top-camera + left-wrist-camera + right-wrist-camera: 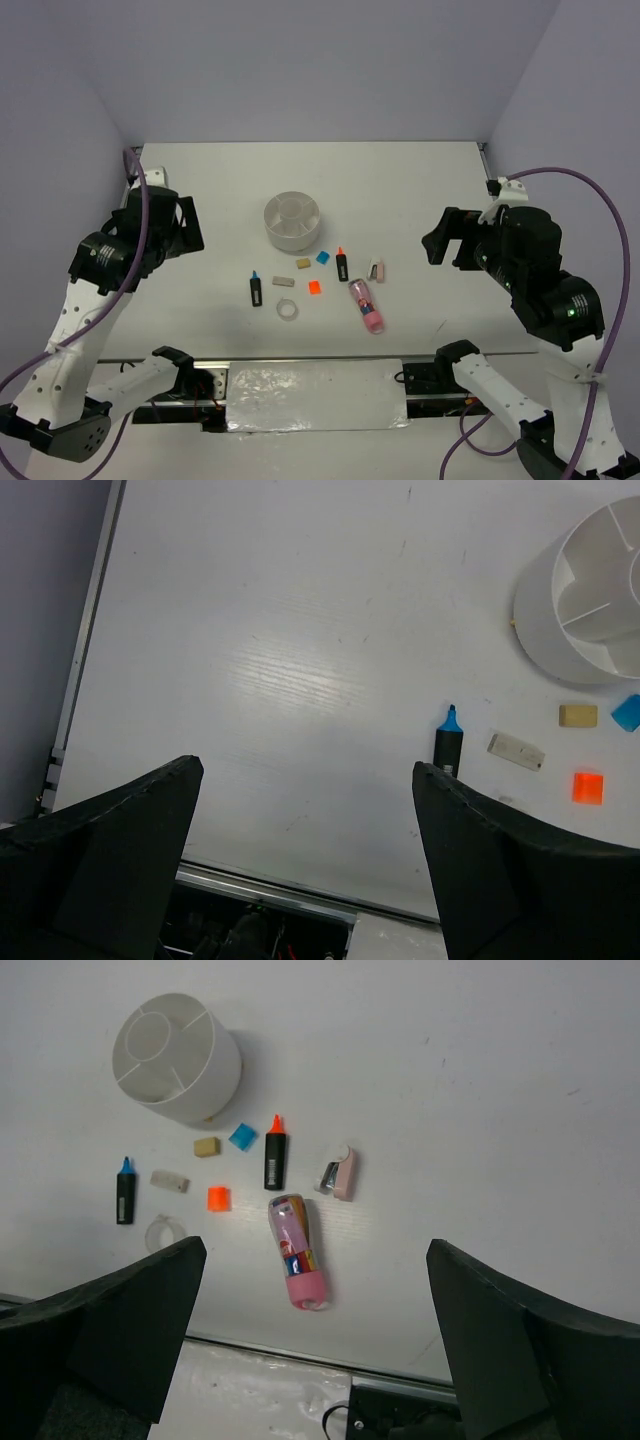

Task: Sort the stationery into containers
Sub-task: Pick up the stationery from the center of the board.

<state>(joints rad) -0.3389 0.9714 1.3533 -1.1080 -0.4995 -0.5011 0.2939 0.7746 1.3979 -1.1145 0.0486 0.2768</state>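
Observation:
I need to lower my right gripper next, to the left in the top view and back, onto the tube's pink end (371, 317) (304, 1278), because that end is clear of other items.
The round white divided tub (292, 220) stands at mid table, also in the right wrist view (177, 1057) and left wrist view (590, 605). In front of it lie a blue-capped marker (255, 288), an orange-capped marker (341, 264), a pink clear tube (366, 306), two tan erasers (303, 265) (282, 281), a blue square (323, 257), an orange square (314, 288), a clear tape ring (288, 310) and a small pink stapler (378, 270). My left gripper (185, 228) is open and empty, left of the items. My right gripper (445, 240) is open and empty, right of them.
A shiny plastic sheet (316, 398) lies over the near table edge between the arm bases. A metal rail (280, 885) runs along the near edge. Purple cables (590, 190) loop off both arms. Walls close in the far and side edges.

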